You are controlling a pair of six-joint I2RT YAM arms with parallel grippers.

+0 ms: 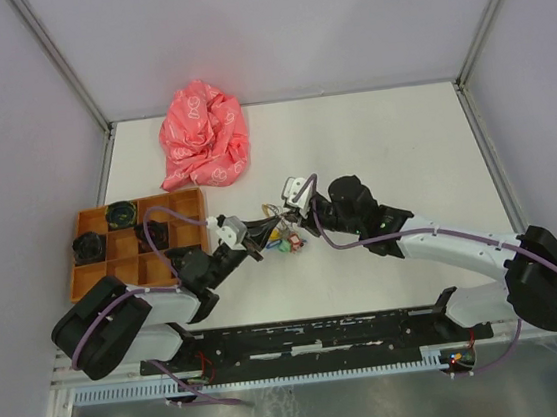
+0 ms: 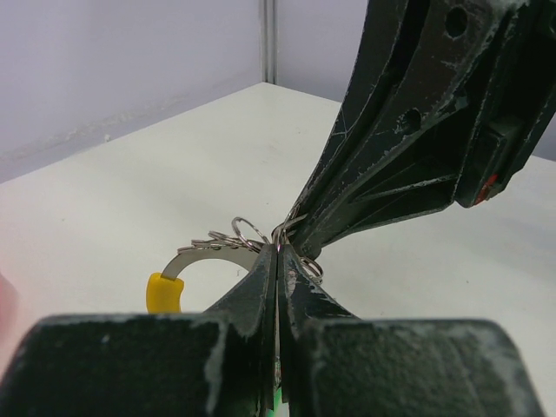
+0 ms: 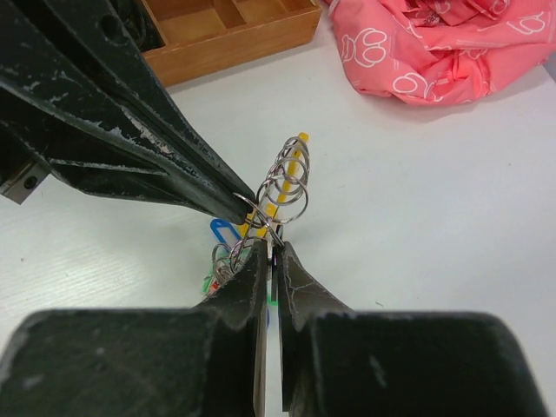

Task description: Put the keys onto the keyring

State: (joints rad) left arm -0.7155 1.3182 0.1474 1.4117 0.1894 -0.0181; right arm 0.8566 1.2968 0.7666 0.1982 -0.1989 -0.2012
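Observation:
Next, my right gripper moves toward the right in the top view and lowers to release, since the bare tabletop lies below it on that side.
A bunch of silver keyrings (image 1: 282, 236) with small coloured tags hangs between my two grippers above the table's middle. My left gripper (image 1: 260, 237) is shut on it; in the left wrist view its fingertips (image 2: 278, 254) pinch a thin metal sliver beside several rings (image 2: 246, 232) on a curved metal band with a yellow cap (image 2: 163, 292). My right gripper (image 1: 291, 218) is shut on the same bunch (image 3: 291, 174) from the other side, tip to tip with the left (image 3: 246, 207). A blue tag (image 3: 223, 231) hangs below. I cannot make out a key with a red or black head.
A crumpled pink cloth (image 1: 205, 136) lies at the back of the table, also in the right wrist view (image 3: 434, 43). A wooden compartment tray (image 1: 185, 201) with dark items stands at the left, just behind my left arm.

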